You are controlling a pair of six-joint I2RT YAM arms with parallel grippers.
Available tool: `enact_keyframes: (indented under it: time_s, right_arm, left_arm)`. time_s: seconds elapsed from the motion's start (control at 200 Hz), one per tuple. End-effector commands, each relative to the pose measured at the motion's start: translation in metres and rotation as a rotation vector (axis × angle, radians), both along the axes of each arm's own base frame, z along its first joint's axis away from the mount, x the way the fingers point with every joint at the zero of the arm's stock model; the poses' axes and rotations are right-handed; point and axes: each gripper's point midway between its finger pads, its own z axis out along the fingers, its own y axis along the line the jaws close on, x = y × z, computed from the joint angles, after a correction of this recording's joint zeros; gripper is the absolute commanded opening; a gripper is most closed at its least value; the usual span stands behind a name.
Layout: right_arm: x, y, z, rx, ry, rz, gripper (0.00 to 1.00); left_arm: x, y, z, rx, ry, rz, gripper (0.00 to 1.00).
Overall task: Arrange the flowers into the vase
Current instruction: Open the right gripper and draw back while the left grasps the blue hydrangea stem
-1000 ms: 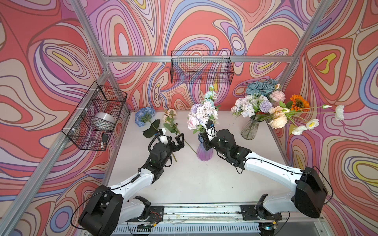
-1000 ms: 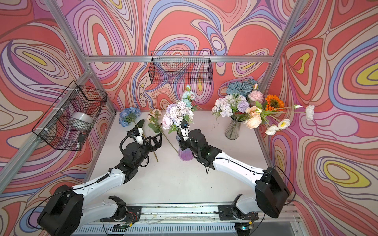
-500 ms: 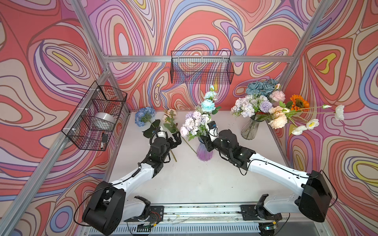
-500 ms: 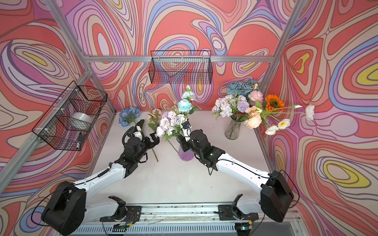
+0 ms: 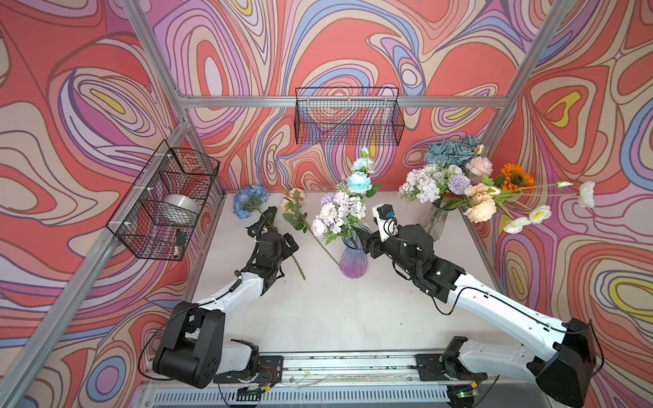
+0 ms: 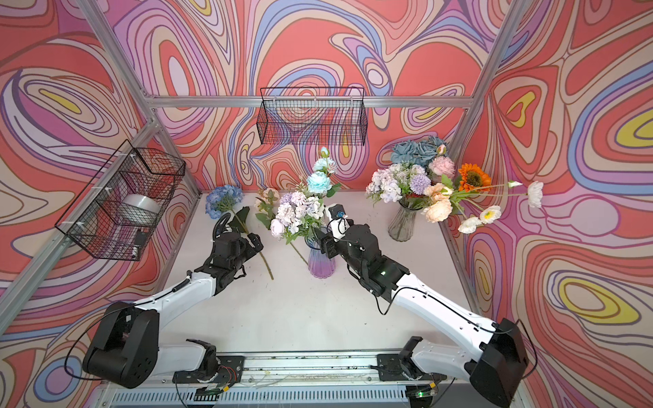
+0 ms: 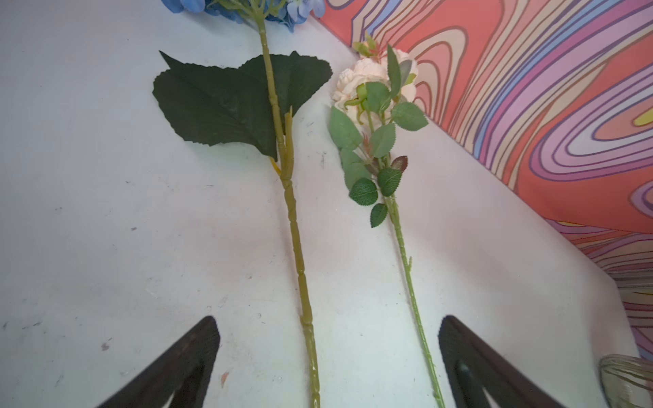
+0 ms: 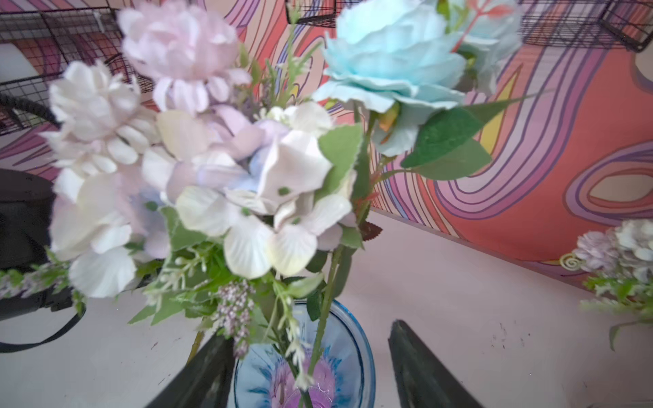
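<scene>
My open left gripper should next move down with its fingers on both sides of the leafless part of the hydrangea's stem below it, just short of the leaves, and close on that part of the stem.
A purple-blue glass vase (image 5: 353, 259) (image 6: 321, 261) (image 8: 357, 339) stands mid-table. It holds a lilac-and-white spray (image 5: 337, 212) (image 8: 219, 169) leaning left and a light blue rose (image 5: 358, 182) (image 8: 392, 67). My right gripper (image 5: 365, 240) (image 6: 323, 242) (image 8: 307, 330) is open at the vase mouth, with the stems between its jaws but touching neither. Two flowers lie on the table: a blue hydrangea (image 5: 249, 199) (image 6: 222, 199) and a peach rose (image 5: 293, 197) (image 7: 364, 74). My left gripper (image 5: 282, 235) (image 7: 328, 318) hangs open above their stems (image 7: 296, 247).
A clear glass vase (image 5: 436, 220) full of several mixed blooms stands at the back right, and its long white flowers reach toward the right wall. Wire baskets hang on the back wall (image 5: 348, 116) and the left wall (image 5: 166, 201).
My right gripper has opened and let go of the lilac spray, which has tipped left in the vase and uncovered the blue rose. My left gripper has moved back over the lying stems.
</scene>
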Motion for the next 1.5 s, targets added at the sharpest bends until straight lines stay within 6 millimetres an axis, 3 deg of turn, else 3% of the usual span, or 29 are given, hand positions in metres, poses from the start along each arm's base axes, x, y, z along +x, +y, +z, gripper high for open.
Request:
enact_keyframes:
  time_s: [0.0,0.105,0.18,0.506,0.736,0.957,1.227,1.317,1.497]
  right_arm:
    - [0.014,-0.027,-0.008,-0.016,0.016,-0.094,0.77]
    - [0.021,-0.045,-0.009,0.006,0.022,-0.146,0.81]
    - [0.023,-0.055,-0.009,0.027,0.022,-0.175,0.94]
    - [0.019,-0.07,-0.004,0.03,0.001,-0.218,0.98]
    - [0.019,-0.081,-0.001,0.007,-0.026,-0.262,0.98]
    - [0.017,-0.096,0.0,-0.008,-0.039,-0.332,0.98]
    - [0.01,-0.104,0.012,0.002,-0.076,-0.351,0.98]
    - [0.007,-0.106,0.017,0.006,-0.083,-0.351,0.98]
    - [-0.001,-0.109,0.034,0.037,-0.112,-0.339,0.98]
  left_arm:
    - [0.006,0.01,-0.012,0.069,0.072,0.034,1.0]
    - [0.017,0.009,-0.021,0.082,0.097,0.038,0.95]
    - [0.024,0.009,-0.03,0.09,0.117,0.05,0.94]
    - [0.053,0.005,-0.06,0.09,0.173,0.072,0.85]
    - [0.068,0.004,-0.077,0.084,0.198,0.075,0.62]
    - [0.072,0.005,-0.092,0.066,0.235,0.085,0.54]
    - [0.072,0.004,-0.097,0.03,0.232,0.073,0.07]
    - [0.07,0.003,-0.098,0.026,0.235,0.071,0.0]
    - [0.062,0.004,-0.094,0.004,0.222,0.076,0.0]
